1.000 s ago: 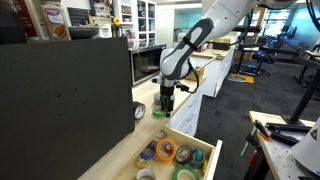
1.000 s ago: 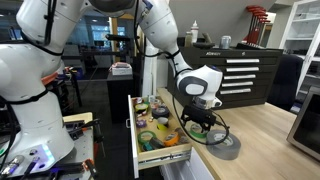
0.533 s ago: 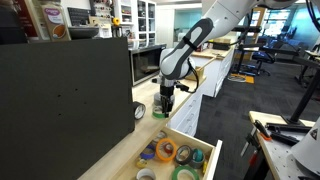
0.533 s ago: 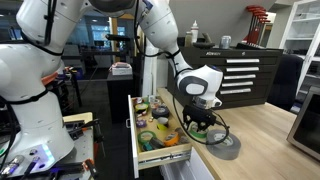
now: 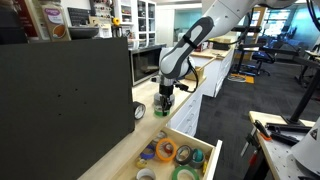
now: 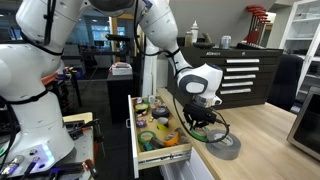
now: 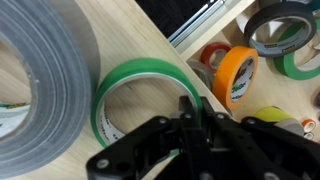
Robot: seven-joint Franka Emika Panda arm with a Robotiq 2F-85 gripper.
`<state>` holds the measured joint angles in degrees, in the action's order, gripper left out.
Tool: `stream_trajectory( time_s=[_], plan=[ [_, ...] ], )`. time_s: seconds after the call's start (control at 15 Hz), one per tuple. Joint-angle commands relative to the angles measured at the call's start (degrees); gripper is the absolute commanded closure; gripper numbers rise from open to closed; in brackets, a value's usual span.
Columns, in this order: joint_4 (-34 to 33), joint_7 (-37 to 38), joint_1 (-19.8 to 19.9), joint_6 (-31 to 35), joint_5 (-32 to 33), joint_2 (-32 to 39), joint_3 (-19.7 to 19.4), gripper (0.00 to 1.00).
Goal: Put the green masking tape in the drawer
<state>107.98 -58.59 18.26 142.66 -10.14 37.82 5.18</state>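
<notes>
The ring will be lifted next by my gripper, which will then cross to the open drawer's black roll (image 5: 183,155) (image 7: 280,27) above it and to its right in the wrist view, lower and let go.
The green masking tape (image 7: 128,92) is a thin ring lying flat on the light wooden counter, just short of the open drawer (image 7: 205,20). My gripper (image 7: 193,108) is shut on the ring's near wall, one finger inside the ring and one outside. In an exterior view the gripper (image 5: 165,108) points straight down at the counter with the green tape (image 5: 160,114) at its tips, behind the drawer (image 5: 203,157). In an exterior view the gripper (image 6: 203,122) stands beside the drawer (image 6: 146,152); the tape shows at its tips there.
A big grey duct tape roll (image 7: 45,90) lies right next to the green ring, also seen as the grey roll (image 6: 226,146). The drawer holds several rolls, among them an orange roll (image 7: 237,74) and a black roll (image 7: 280,22). A large black box (image 5: 65,100) stands on the counter.
The jaws have closed from wide open onto the wall of the green tape ring. The arm has stayed in place.
</notes>
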Motion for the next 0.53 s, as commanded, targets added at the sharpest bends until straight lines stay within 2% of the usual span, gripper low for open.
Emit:
stream_trajectory(
  time_s=[0.0, 0.47],
  plan=[
    [2.7, 1.7, 0.0, -1.3, -1.0, -3.2, 0.7, 0.95],
    [8.0, 10.3, -6.0, -3.7, 0.1, -11.9, 1.7, 0.95]
  ],
)
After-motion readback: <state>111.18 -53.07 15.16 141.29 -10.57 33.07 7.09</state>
